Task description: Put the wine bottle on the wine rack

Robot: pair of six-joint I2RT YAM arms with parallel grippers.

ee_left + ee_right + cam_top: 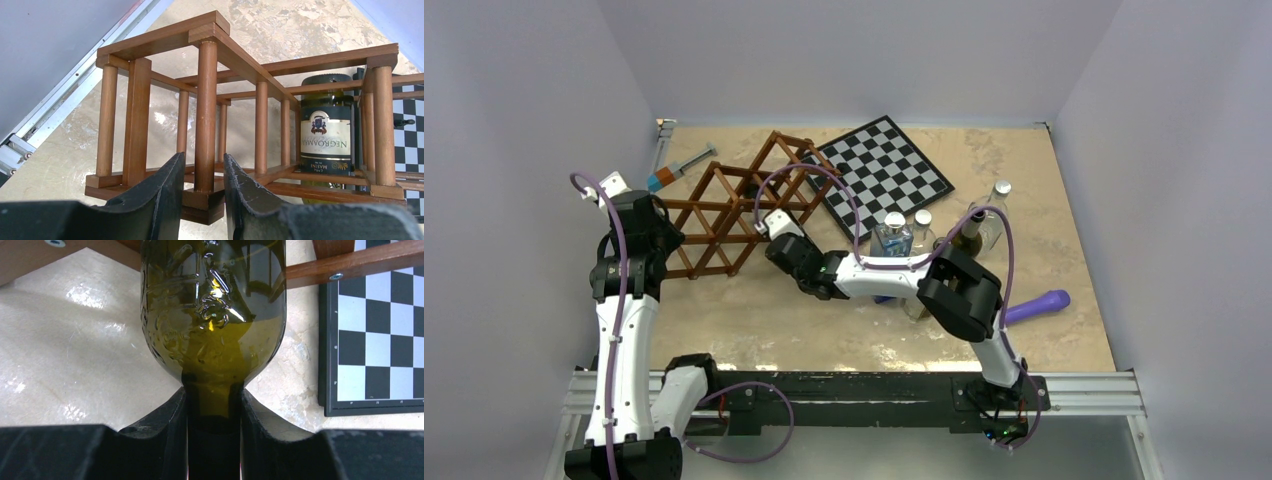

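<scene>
My right gripper pushes the bottle's neck outward next, sliding the bottle's body deeper, and opens. The bottle's shoulder still sticks out before the rack (724, 205) bars.
The reddish-brown wine rack (724, 205) lies on the tan table left of centre. In the left wrist view a dark green wine bottle (326, 131) with a white label lies inside one of the wine rack (260, 55) cells. My left gripper (202, 161) is shut on the rack's near corner post and block, at the rack's left end (664, 215). My right gripper (214, 392) is shut on the neck of the wine bottle (212, 300), whose body reaches in under the rack bars. Seen from above, the right gripper (766, 228) sits at the rack's right side, and the bottle is mostly hidden.
A black-and-white checkerboard (886, 172) lies behind the rack on the right. A syringe (682, 164) lies at the back left. Several glass bottles (894, 236) stand right of centre beside the right arm. A purple object (1040, 303) lies near the right edge.
</scene>
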